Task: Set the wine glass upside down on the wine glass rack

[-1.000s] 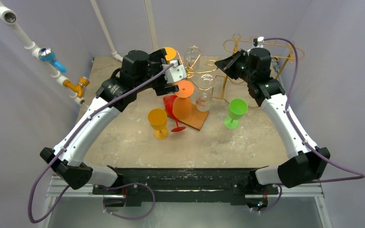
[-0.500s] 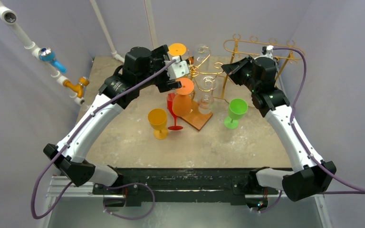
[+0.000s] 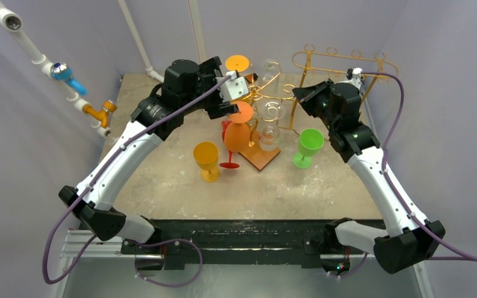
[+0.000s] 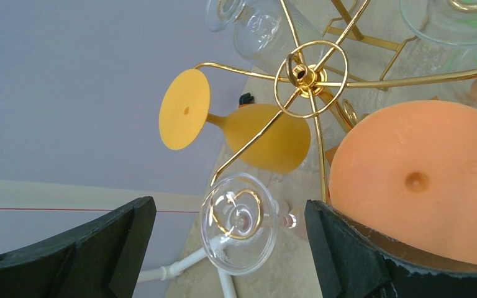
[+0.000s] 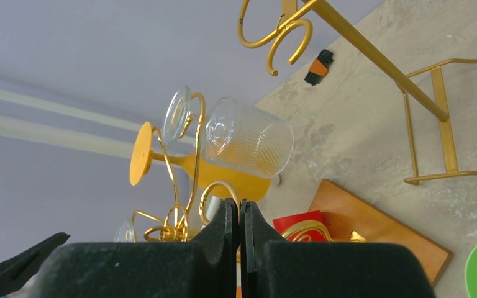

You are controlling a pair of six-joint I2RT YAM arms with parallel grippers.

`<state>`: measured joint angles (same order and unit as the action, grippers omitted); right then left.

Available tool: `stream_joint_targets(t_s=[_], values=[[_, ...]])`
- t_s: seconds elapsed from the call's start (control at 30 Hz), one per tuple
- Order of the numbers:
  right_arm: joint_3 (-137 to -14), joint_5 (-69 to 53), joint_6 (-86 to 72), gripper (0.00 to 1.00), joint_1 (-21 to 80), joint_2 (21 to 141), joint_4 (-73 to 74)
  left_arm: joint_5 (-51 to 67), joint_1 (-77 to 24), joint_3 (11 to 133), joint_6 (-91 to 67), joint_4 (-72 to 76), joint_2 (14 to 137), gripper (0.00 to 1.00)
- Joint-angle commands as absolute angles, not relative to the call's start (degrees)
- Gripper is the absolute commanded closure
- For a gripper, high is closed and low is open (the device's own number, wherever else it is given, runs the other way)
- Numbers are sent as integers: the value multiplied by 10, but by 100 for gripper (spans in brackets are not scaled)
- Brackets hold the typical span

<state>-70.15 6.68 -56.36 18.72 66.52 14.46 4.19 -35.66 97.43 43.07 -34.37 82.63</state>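
Observation:
The left gripper backs away and comes down astride its rim next, as the yellow goblet, still off the rack, stands upright below it and back toward my base.
The gold wire wine glass rack stands on a wooden base. Upside down on its arms hang a yellow glass, an orange glass and three clear glasses. My left gripper is open beside the rack. In the left wrist view, a clear glass foot hooked in a gold loop shows beyond the wide-apart fingers, untouched. My right gripper is shut on the end of a gold arm at the right of the rack. A yellow goblet and a green goblet stand upright on the table.
A red glass sits low beside the rack base. A second, bare gold rack stands at the back right, behind my right arm. White pipes with valves run along the left wall.
My right gripper moved to the right, pulling the rack along with it, with its jaws shut. The rack's hanging glasses swung slightly to the right. The left gripper stayed open beside the rack.

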Motion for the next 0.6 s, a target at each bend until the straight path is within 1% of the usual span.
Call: stream_joint_targets(t_s=[0.0, 0.33, 0.37, 0.4, 0.43, 0.5, 0.57], values=[[-694, 87, -561, 100, 196, 646, 147, 2, -357, 991, 422, -346, 790, 1], [-681, 126, -581, 99, 216, 648, 168, 2, -358, 1012, 410, -390, 751, 0], [-679, 130, -582, 93, 218, 647, 168, 2, -358, 1014, 408, -399, 747, 0], [-679, 131, -582, 84, 218, 646, 169, 2, -358, 1015, 407, -406, 743, 0], [-680, 132, -581, 80, 218, 645, 170, 4, -358, 1014, 405, -412, 738, 0], [-686, 133, -575, 74, 218, 644, 172, 4, -358, 1011, 399, -417, 725, 0], [-697, 134, -566, 64, 218, 642, 179, 3, -357, 1007, 391, -425, 715, 0]])
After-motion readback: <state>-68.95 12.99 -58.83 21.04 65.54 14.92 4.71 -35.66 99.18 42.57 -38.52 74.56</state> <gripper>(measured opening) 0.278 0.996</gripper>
